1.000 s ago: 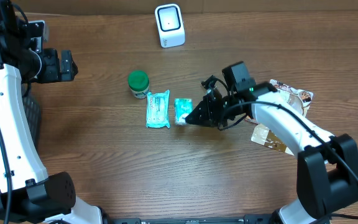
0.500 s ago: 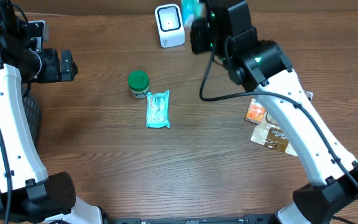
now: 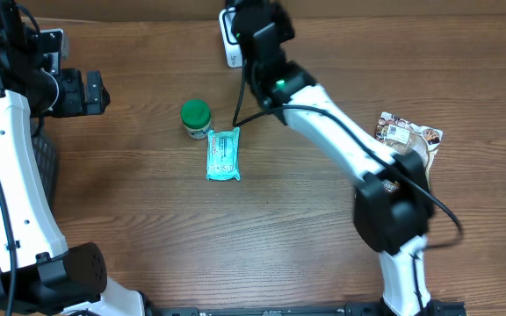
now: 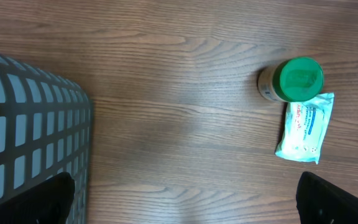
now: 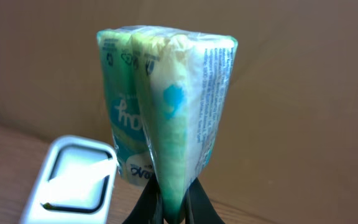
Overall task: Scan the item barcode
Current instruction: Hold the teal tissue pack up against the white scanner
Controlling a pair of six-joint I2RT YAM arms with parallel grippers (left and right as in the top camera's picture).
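Observation:
The snack packets lie clear of the scanner, so next my right gripper will move back and down to them, to the right in the overhead view, and release the tissue pack (image 5: 166, 106) there.
In the right wrist view my right gripper (image 5: 171, 208) is shut on the bottom edge of a green and white tissue pack (image 5: 166, 106), holding it upright. The white scanner (image 5: 70, 180) sits just below and left of the pack. From overhead, the right arm reaches to the table's back edge and covers most of the scanner (image 3: 228, 51); the pack is hidden there. My left gripper (image 4: 185, 205) hangs open over bare wood at the far left, holding nothing, and it also shows from overhead (image 3: 90, 92).
A green-capped jar (image 3: 195, 118) and a teal wipes pack (image 3: 223, 154) lie left of centre. Snack packets (image 3: 407, 136) lie at the right. A dark plastic basket (image 4: 30, 137) stands by the left arm.
The right arm lifted the tissue pack from the table's middle and swung it back and left, ending over the scanner. The left arm stayed still.

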